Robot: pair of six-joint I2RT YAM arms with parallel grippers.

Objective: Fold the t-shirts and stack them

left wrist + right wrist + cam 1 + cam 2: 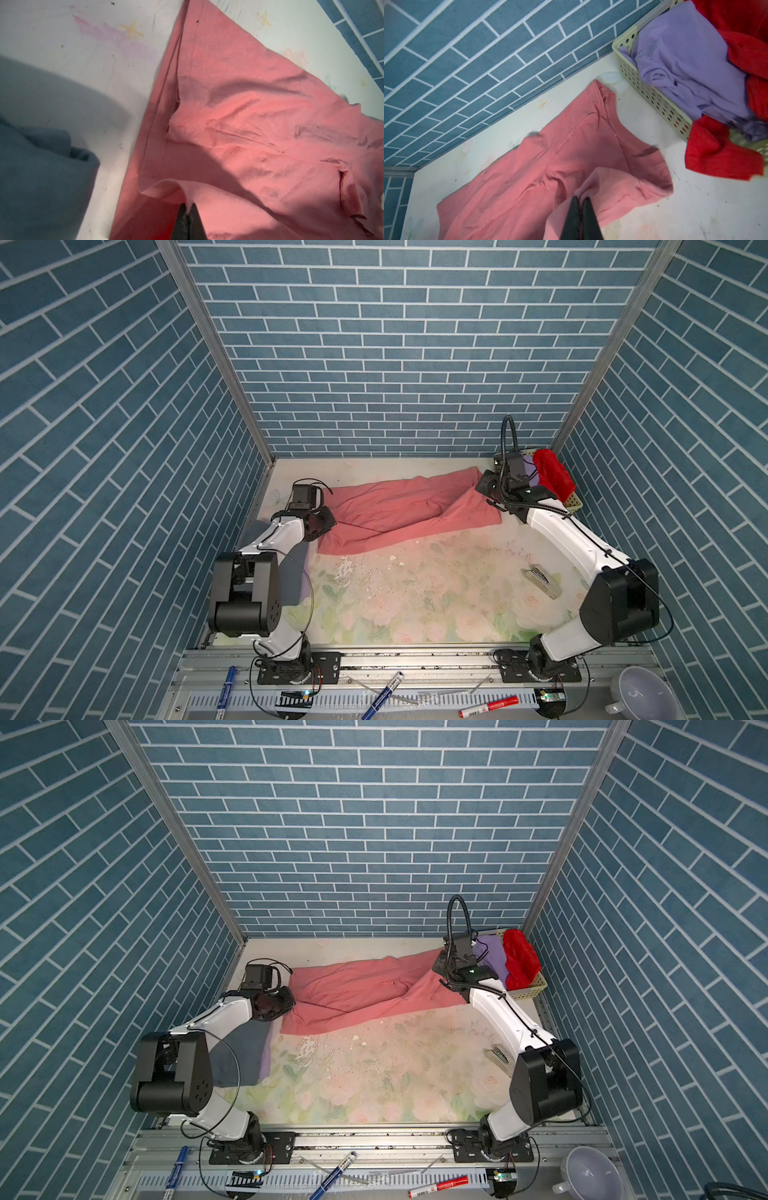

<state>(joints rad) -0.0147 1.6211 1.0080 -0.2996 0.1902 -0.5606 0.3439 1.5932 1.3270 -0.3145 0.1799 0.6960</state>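
Observation:
The raised fold goes outward and down toward the t-shirt's far corner by the basket next, and my right gripper releases it there.
The salmon pink t-shirt [399,510] lies rumpled across the back of the table in both top views. My left gripper [188,207] is shut on a pinched fold of its left edge. My right gripper [581,199] is shut on a raised fold near its right end, close to the basket. A lavender t-shirt [685,68] and a bright red t-shirt [724,153] hang over the rim of the cream basket [654,97]. A slate grey t-shirt [241,1052] lies flat under my left arm, with a lavender edge [266,1052] showing beneath it.
The basket [530,990] stands in the back right corner against the tiled walls. A small grey and white object [542,580] lies on the floral table cover by my right arm. Marker pens [488,705] and a white mug [640,693] sit on the front rail.

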